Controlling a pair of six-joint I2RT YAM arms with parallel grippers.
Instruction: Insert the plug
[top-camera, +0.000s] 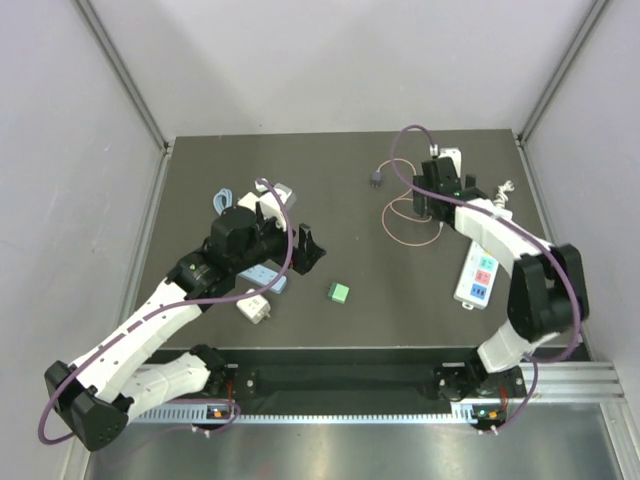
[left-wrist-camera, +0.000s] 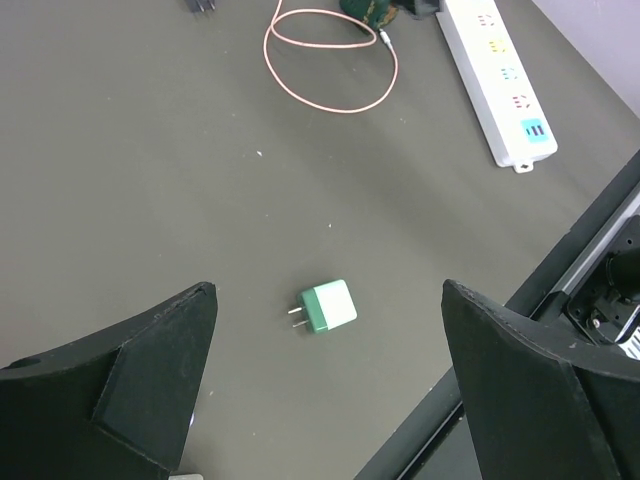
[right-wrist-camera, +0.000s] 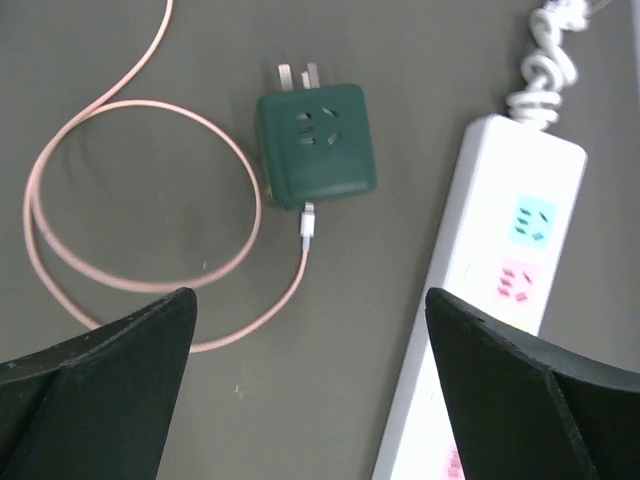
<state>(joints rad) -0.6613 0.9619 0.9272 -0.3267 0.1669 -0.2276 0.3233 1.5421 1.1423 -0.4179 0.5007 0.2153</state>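
My open right gripper should next go down around the body of the dark green cube adapter (right-wrist-camera: 317, 145) and close on both its sides, because the adapter is below it with its prongs pointing outward.
The plug's small dark grey head (top-camera: 377, 179) lies on the dark table, far of centre. Its thin pink cable (top-camera: 405, 228) loops toward my right gripper (top-camera: 428, 205). In the right wrist view the pink cable (right-wrist-camera: 120, 110) loops left, and its white tip (right-wrist-camera: 309, 222) meets a dark green cube adapter (right-wrist-camera: 317, 145). My right gripper (right-wrist-camera: 310, 292) hangs open and empty above them. The white power strip (right-wrist-camera: 500, 290) lies just to the right. My left gripper (top-camera: 308, 250) is open and empty above a small green-and-white adapter (left-wrist-camera: 327, 306). The plug head barely shows at the top edge of the left wrist view (left-wrist-camera: 200, 5).
The power strip (top-camera: 477, 272) runs along the table's right side, its coiled white cord (top-camera: 503, 192) at the far end. A white cube adapter (top-camera: 254, 307) and a light-blue cable (top-camera: 224, 200) lie by the left arm. The small green adapter (top-camera: 339, 292) sits near the centre front.
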